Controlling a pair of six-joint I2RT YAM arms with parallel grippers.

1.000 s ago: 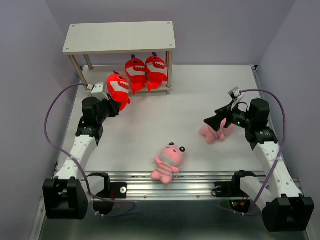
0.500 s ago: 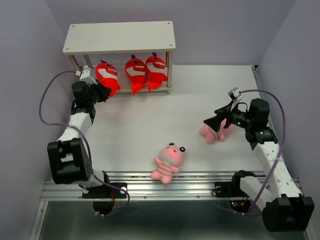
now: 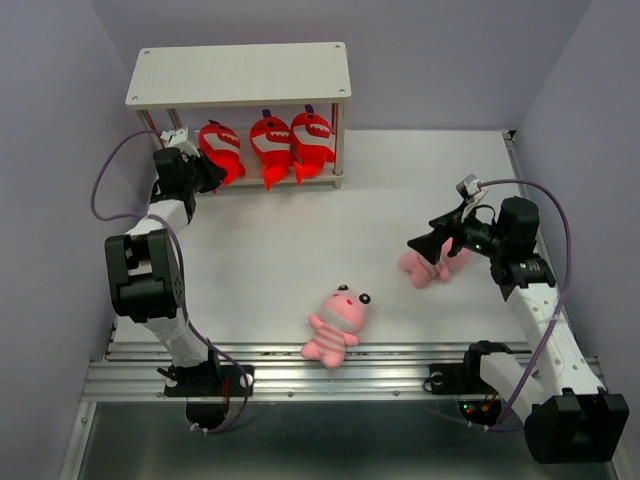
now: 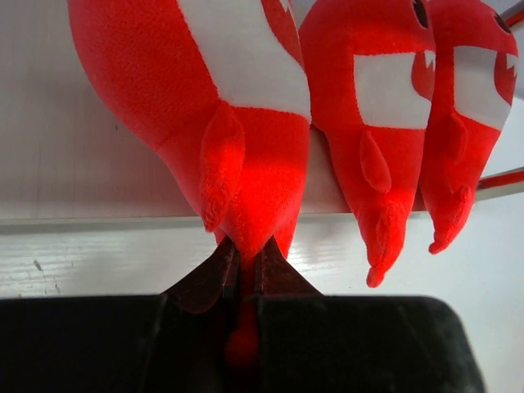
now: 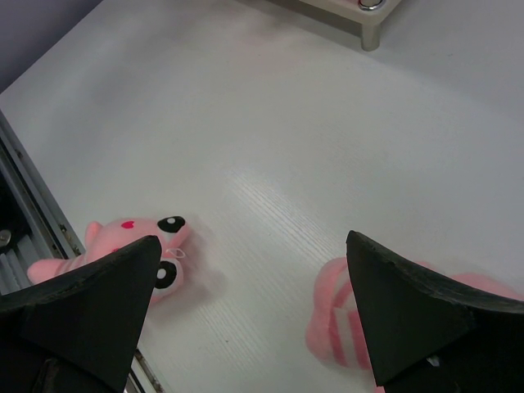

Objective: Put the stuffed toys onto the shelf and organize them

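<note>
Next, my left gripper eases outward, toward the board (image 4: 326, 184) beside the middle shark. It then releases the tail, since a gap parts the held shark from the middle shark.
My left gripper (image 3: 197, 167) is shut on the tail of a red shark (image 3: 219, 148) and holds it at the left end of the shelf's lower board (image 3: 232, 184). In the left wrist view the fingers (image 4: 214, 270) pinch the shark's tail (image 4: 221, 106) over the board's edge (image 4: 82, 164). Two more red sharks (image 3: 270, 145) (image 3: 312, 140) lie beside it on that board. The shelf's top board (image 3: 240, 75) is bare. My right gripper (image 3: 432, 243) is open just above a pink striped toy (image 3: 422, 268). A second pink toy (image 3: 338, 322) lies near the front edge.
The right wrist view shows both pink toys, one (image 5: 344, 327) by the right finger and one (image 5: 135, 241) by the left finger next to the front rail. A shelf leg (image 5: 370, 37) stands at the top. Purple walls enclose the table.
My left arm has carried the red shark back and left, from above the table in front of the shelf to the lower board beside the other two. The right arm has not moved.
</note>
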